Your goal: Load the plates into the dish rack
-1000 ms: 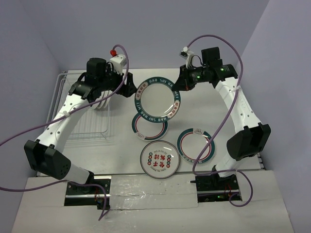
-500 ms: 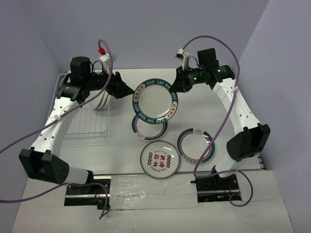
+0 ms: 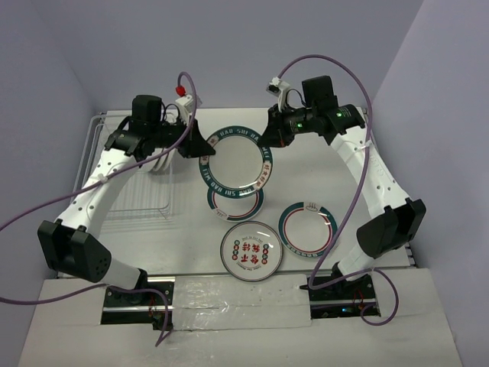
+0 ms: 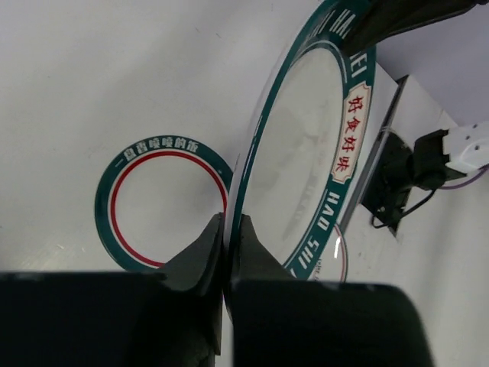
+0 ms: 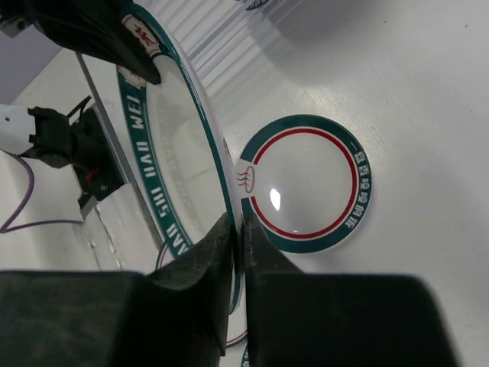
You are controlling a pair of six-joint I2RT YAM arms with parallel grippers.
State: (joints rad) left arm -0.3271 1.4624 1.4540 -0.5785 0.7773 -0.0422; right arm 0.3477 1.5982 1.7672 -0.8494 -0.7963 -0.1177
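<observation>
I will turn my left gripper, move it left in the top view, lower it over the gap and release. The rack [image 3: 114,206] is empty there, beside its upright plates.
A large white plate [image 3: 235,158] with a dark green lettered rim hangs tilted above the table between both arms. My left gripper [image 3: 200,147] is shut on its left rim; in the left wrist view the rim [image 4: 306,145] runs straight between the left gripper's [image 4: 231,218] fingers. My right gripper [image 3: 269,138] pinches the opposite rim, and the plate's edge [image 5: 179,145] sits in the narrow gap of the right gripper [image 5: 238,218]. The wire dish rack [image 3: 114,206] stands at the left, with white plates [image 3: 158,162] upright at its far end.
Three plates lie flat on the table: a small green-rimmed one [image 3: 235,202] partly under the held plate, another green and red ringed one [image 3: 307,228] to the right, and one with red characters [image 3: 249,251] near the front. Purple cables loop over both arms.
My left gripper moved a little from beside the large plate onto its left rim and shut on it. The right arm carried the plate slightly leftward to meet it.
</observation>
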